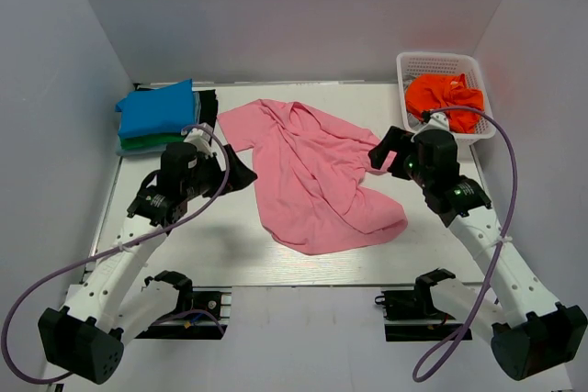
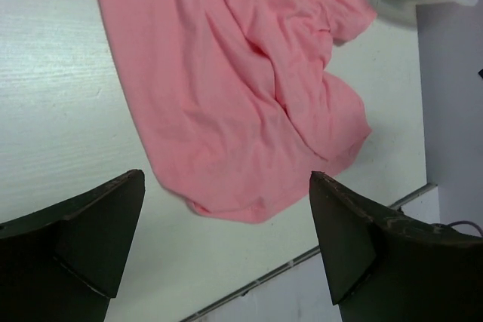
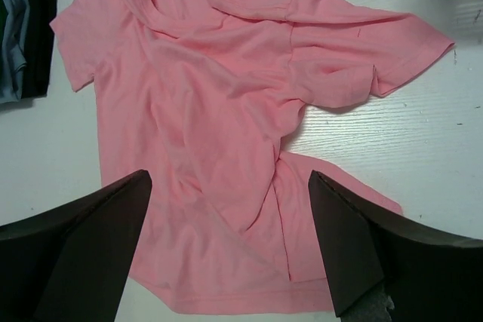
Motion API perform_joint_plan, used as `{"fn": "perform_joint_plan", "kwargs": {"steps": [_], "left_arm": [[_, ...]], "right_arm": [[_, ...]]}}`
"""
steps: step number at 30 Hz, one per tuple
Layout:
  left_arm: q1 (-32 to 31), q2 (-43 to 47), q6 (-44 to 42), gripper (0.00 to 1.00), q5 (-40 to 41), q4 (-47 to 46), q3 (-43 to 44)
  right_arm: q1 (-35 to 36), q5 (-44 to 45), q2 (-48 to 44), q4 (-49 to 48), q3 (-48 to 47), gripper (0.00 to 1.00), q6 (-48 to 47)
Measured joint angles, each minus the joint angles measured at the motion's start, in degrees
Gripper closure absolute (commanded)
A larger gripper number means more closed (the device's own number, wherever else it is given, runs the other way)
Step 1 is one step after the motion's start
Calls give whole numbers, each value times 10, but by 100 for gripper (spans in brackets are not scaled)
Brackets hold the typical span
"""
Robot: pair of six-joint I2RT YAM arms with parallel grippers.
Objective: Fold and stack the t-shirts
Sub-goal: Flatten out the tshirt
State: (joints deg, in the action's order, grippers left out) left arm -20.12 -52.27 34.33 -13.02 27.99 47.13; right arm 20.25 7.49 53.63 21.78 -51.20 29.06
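Observation:
The left gripper draws its open fingers back and down onto the pink t-shirt's closest hem corner next, as the corner lies behind and below, beside bare table.
A light pink t-shirt lies crumpled and unfolded on the white table's middle; it also shows in the left wrist view and the right wrist view. A folded bright blue t-shirt lies on a green one at the back left. An orange t-shirt sits in the basket. My left gripper is open and empty, just left of the pink shirt. My right gripper is open and empty above the shirt's right sleeve.
A white lattice basket stands at the back right corner. A dark cloth lies beside the blue and green stack. White walls enclose the table on three sides. The table's front edge runs near the arm bases.

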Motion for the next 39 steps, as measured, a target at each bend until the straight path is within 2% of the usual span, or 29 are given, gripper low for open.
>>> {"fn": "perform_joint_plan", "kwargs": {"steps": [9,14,21,26,29,31,34,39], "left_arm": [[-2,-6,-11,0,-56,54,-26],[-15,-17,-13,0,-97,45,-68],[-78,-30,15,0,-139,14,-158],[-128,-69,33,0,-116,0,-175],[-149,-117,39,12,-101,-23,-173],[-163,-156,43,30,-87,-32,-165],[-181,-202,43,32,-47,-32,-145],[-193,-220,44,44,13,-32,-130]], "right_arm": [[0,29,22,-5,22,10,12],[0,60,40,23,24,10,29],[0,108,42,85,25,10,47],[-7,137,47,126,48,10,70],[-11,138,47,146,69,10,83],[-12,140,47,157,74,10,89],[-19,144,46,166,75,10,96],[-28,148,41,183,80,11,98]]}}
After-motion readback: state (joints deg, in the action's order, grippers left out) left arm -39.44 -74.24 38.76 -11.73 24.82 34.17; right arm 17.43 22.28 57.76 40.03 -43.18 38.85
